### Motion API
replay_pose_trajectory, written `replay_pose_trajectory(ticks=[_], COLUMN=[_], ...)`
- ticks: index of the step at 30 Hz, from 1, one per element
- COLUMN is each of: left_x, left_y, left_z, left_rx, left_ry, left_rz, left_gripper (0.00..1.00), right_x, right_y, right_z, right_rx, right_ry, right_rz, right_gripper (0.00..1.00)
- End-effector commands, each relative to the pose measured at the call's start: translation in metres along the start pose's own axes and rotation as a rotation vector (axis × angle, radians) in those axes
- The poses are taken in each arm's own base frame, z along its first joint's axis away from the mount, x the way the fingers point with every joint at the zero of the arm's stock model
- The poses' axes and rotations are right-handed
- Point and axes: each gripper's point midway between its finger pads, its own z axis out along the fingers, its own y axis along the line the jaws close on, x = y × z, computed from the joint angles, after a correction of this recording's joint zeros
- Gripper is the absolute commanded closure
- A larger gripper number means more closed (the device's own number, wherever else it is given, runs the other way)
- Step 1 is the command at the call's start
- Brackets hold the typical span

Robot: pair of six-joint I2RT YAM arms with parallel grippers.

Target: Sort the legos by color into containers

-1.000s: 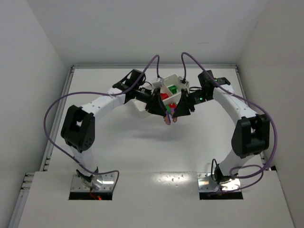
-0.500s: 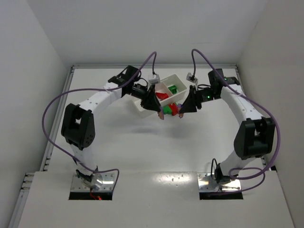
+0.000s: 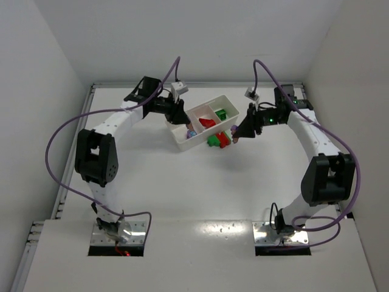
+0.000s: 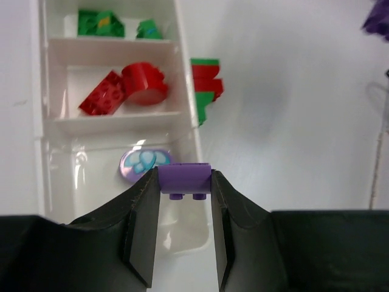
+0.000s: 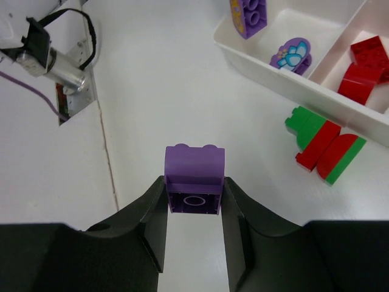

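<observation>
My left gripper will move down and left in the top view, to the tray's bare bottom beside the purple flower disc, to keep purple with purple.
My left gripper (image 4: 184, 177) is shut on a small purple lego (image 4: 185, 179), hovering over the near end compartment of the white tray (image 4: 180, 61). That compartment holds a purple flower disc (image 4: 144, 164). The middle one holds red legos (image 4: 121, 91) and the far one green legos (image 4: 100, 23). My right gripper (image 5: 194, 182) is shut on a taller purple lego (image 5: 194, 170) above bare table, to the right of the tray (image 3: 181, 144). A red-and-green stack (image 3: 219, 141) lies on the table just outside the tray, between the two grippers (image 3: 181, 120) (image 3: 237, 131).
The tray sits diagonally at the back middle of the white table. White walls close in the left, right and back. Purple cables loop above both arms. The left arm's base plate (image 5: 58, 64) shows at the table's near edge.
The two grippers, close together over the stack a second ago, have pulled apart. The left one went up-left over the tray's end; the right one drew back to the right, each carrying a purple piece.
</observation>
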Motion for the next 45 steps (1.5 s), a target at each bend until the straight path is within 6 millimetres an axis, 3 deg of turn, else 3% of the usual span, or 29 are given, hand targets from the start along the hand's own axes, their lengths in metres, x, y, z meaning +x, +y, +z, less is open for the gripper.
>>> replay_pose_trajectory(ticks=[1, 6, 12, 17, 20, 21, 23, 24, 26, 27, 30, 33, 36, 37, 38, 39, 45], left_x=[0.015, 0.035, 0.047, 0.045, 0.025, 0.010, -0.011, -0.025, -0.048, -0.062, -0.087, -0.088, -0.080, -0.075, -0.067, -0.067, -0.063], left_y=[0.017, 0.037, 0.046, 0.048, 0.040, 0.039, 0.029, 0.029, 0.027, 0.020, 0.035, 0.049, 0.057, 0.058, 0.062, 0.059, 0.046], left_z=[-0.015, -0.026, -0.020, -0.020, -0.026, -0.031, -0.043, -0.051, -0.065, -0.074, -0.102, -0.120, -0.133, -0.134, -0.137, -0.138, -0.148], left_rx=[-0.116, -0.202, -0.218, -0.212, -0.181, -0.166, -0.157, -0.164, -0.192, -0.207, -0.288, -0.312, -0.290, -0.286, -0.297, -0.298, -0.317], left_ry=[0.024, 0.043, 0.060, 0.042, -0.035, -0.099, -0.169, -0.212, -0.276, -0.315, -0.400, -0.400, -0.410, -0.407, -0.403, -0.405, -0.404], left_rz=[0.008, -0.030, -0.053, -0.080, -0.080, -0.096, -0.116, -0.095, -0.109, -0.092, -0.159, -0.267, -0.330, -0.351, -0.370, -0.367, -0.311], left_gripper=[1.00, 1.00, 0.96, 0.50, 0.37, 0.02, 0.00, 0.00, 0.00, 0.00, 0.00, 0.00, 0.00, 0.00, 0.00, 0.00, 0.00], right_x=[-0.028, -0.047, -0.066, -0.083, -0.091, -0.100, -0.098, -0.106, -0.111, -0.104, -0.102, -0.090, -0.075, -0.080, -0.069, -0.066, -0.051], right_y=[-0.008, -0.018, -0.029, -0.032, -0.040, -0.041, -0.048, -0.052, -0.048, -0.052, -0.048, -0.051, -0.054, -0.054, -0.055, -0.055, -0.074], right_z=[-0.002, 0.008, 0.019, 0.048, 0.067, 0.071, 0.087, 0.087, 0.100, 0.108, 0.129, 0.151, 0.174, 0.178, 0.190, 0.195, 0.215], right_rx=[0.052, 0.060, 0.093, 0.074, 0.070, 0.073, 0.070, 0.081, 0.066, 0.066, 0.063, 0.065, 0.059, 0.062, 0.057, 0.058, 0.099], right_ry=[-0.064, -0.120, -0.164, -0.176, -0.176, -0.185, -0.169, -0.182, -0.175, -0.158, -0.136, -0.100, -0.052, -0.054, -0.026, -0.013, 0.021], right_rz=[-0.092, -0.035, -0.025, -0.034, -0.016, -0.015, -0.004, -0.023, -0.039, -0.024, -0.031, -0.034, -0.047, -0.072, -0.055, -0.060, -0.075], right_gripper=[0.98, 0.98, 0.98, 0.98, 0.98, 0.98, 0.98, 0.98, 0.98, 0.98, 0.98, 0.97, 0.91, 0.90, 0.87, 0.78, 0.56])
